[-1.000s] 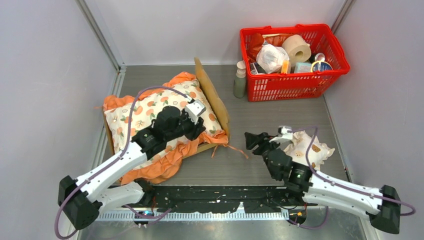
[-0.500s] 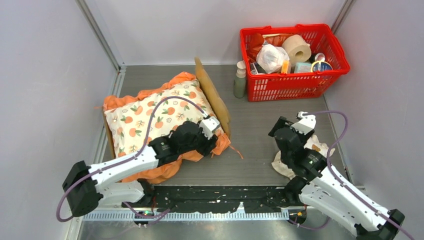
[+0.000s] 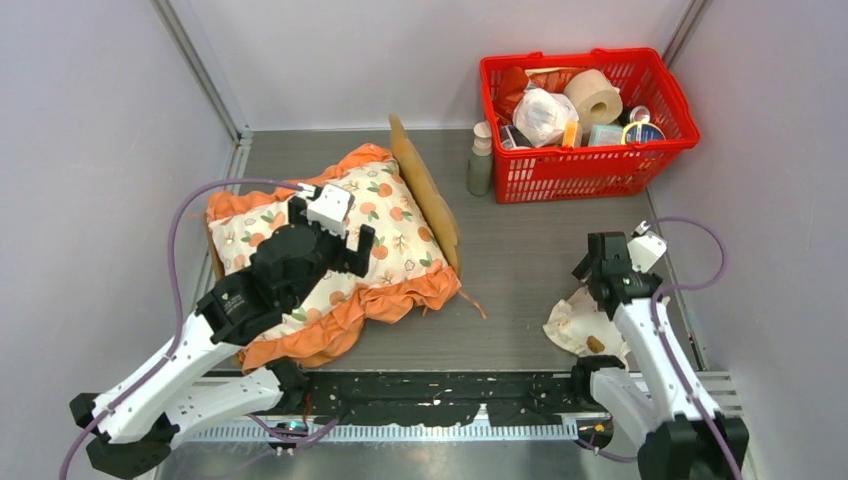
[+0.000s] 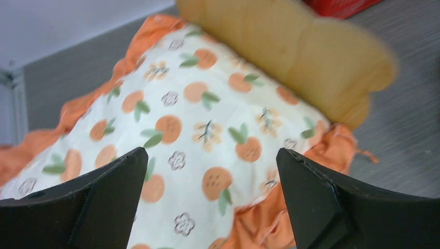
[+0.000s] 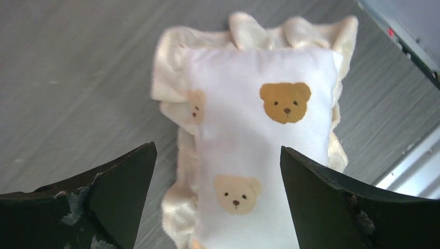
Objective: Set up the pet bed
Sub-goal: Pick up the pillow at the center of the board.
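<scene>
The pillow lies flat on the tabletop below my parted fingers, so my open right gripper moves down onto the middle of the small frilled pillow [image 3: 587, 325] [image 5: 238, 155] next.
The pet bed shows only its wavy light-wood headboard [image 3: 425, 195] [image 4: 290, 57], standing on edge. The cream orange-print cushion [image 3: 400, 235] [image 4: 197, 119] lies against it and hides the base. My left gripper [image 3: 338, 228] [image 4: 211, 153] hovers open over the cushion's middle, nothing between its fingers. At the near right, a small cream frilled pillow with brown bear faces [image 3: 575, 325] [image 5: 259, 135] lies flat on the table. My right gripper [image 3: 600, 262] [image 5: 218, 149] hangs open above it, apart from it.
A red basket [image 3: 590, 160] full of household items stands at the back right, with a small bottle [image 3: 480, 160] beside its left wall. Grey walls close in on both sides. A black rail [image 3: 440, 385] runs along the near edge.
Both grippers have opened wide. The left one drew back from the cushion's right ruffle to over its middle. The right one swung right and came down over the small pillow.
</scene>
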